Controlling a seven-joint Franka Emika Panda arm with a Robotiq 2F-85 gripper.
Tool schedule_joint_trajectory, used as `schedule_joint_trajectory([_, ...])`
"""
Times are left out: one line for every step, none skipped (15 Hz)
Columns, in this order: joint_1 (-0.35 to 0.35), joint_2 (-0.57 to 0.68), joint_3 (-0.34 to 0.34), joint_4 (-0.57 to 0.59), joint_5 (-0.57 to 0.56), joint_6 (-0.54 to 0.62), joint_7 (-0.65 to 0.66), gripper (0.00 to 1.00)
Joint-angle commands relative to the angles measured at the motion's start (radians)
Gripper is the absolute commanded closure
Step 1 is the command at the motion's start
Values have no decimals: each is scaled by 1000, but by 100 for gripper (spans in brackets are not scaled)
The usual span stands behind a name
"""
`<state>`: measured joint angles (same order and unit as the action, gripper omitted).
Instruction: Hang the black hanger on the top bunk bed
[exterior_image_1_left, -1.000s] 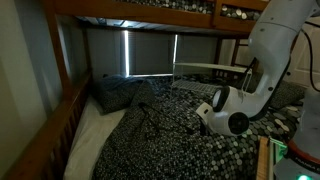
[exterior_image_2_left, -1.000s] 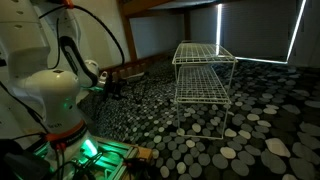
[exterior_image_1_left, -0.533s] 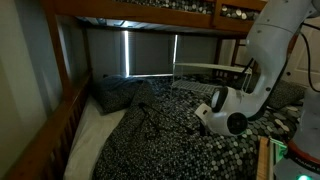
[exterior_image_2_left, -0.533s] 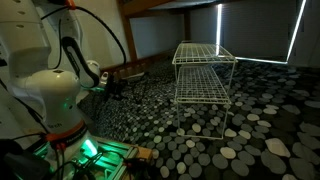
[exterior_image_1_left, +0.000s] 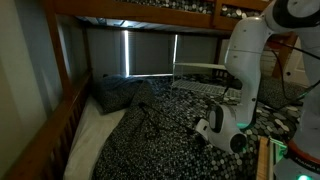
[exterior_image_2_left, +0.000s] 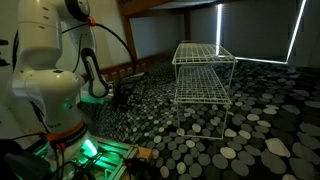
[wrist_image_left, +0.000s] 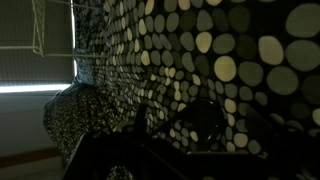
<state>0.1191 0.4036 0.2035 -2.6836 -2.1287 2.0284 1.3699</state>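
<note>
My gripper lowers onto the hanger's nearest end (exterior_image_1_left: 187, 129) and closes there next, since the black hanger lies low on the blanket, still apart from my fingers.
The black hanger (exterior_image_1_left: 146, 116) shows as a thin dark outline lying on the speckled blanket of the lower bed. The top bunk bed (exterior_image_1_left: 130, 12) is a brown wooden rail across the top, with dark speckled bedding above it. My gripper (exterior_image_1_left: 203, 131) hangs low over the blanket, to the right of the hanger and apart from it. It also shows in an exterior view (exterior_image_2_left: 120, 93), dark and close to the blanket. In the wrist view the jaws (wrist_image_left: 195, 150) are only dark shapes over the spotted blanket, so I cannot tell whether they are open or shut.
A white wire rack (exterior_image_2_left: 205, 70) (exterior_image_1_left: 200, 68) stands on the lower bed, also seen behind the arm. A dark pillow (exterior_image_1_left: 122, 92) lies at the head. A wooden side rail (exterior_image_1_left: 55, 130) runs along the left. Blinds (exterior_image_1_left: 150, 52) cover the window.
The arm has swung its upper links downward and brought the wrist and gripper down closer to the blanket. The hanger has not moved.
</note>
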Motion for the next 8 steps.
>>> schedule_joint_trajectory([-2,142,3,60,-115,-124,87,0])
schedule_joint_trajectory([-5,167,5,71,-129,-151,96,0])
schedule_joint_trajectory([-8,184,7,78,-144,-171,106,0])
schedule_joint_trajectory([-9,194,9,80,-158,-192,119,0])
schedule_joint_trajectory([-10,202,11,82,-162,-211,123,0])
schedule_joint_trajectory([-14,207,13,82,-167,-223,129,0])
schedule_joint_trajectory([-14,211,13,82,-170,-239,135,0])
schedule_joint_trajectory([-13,213,13,81,-176,-256,143,0])
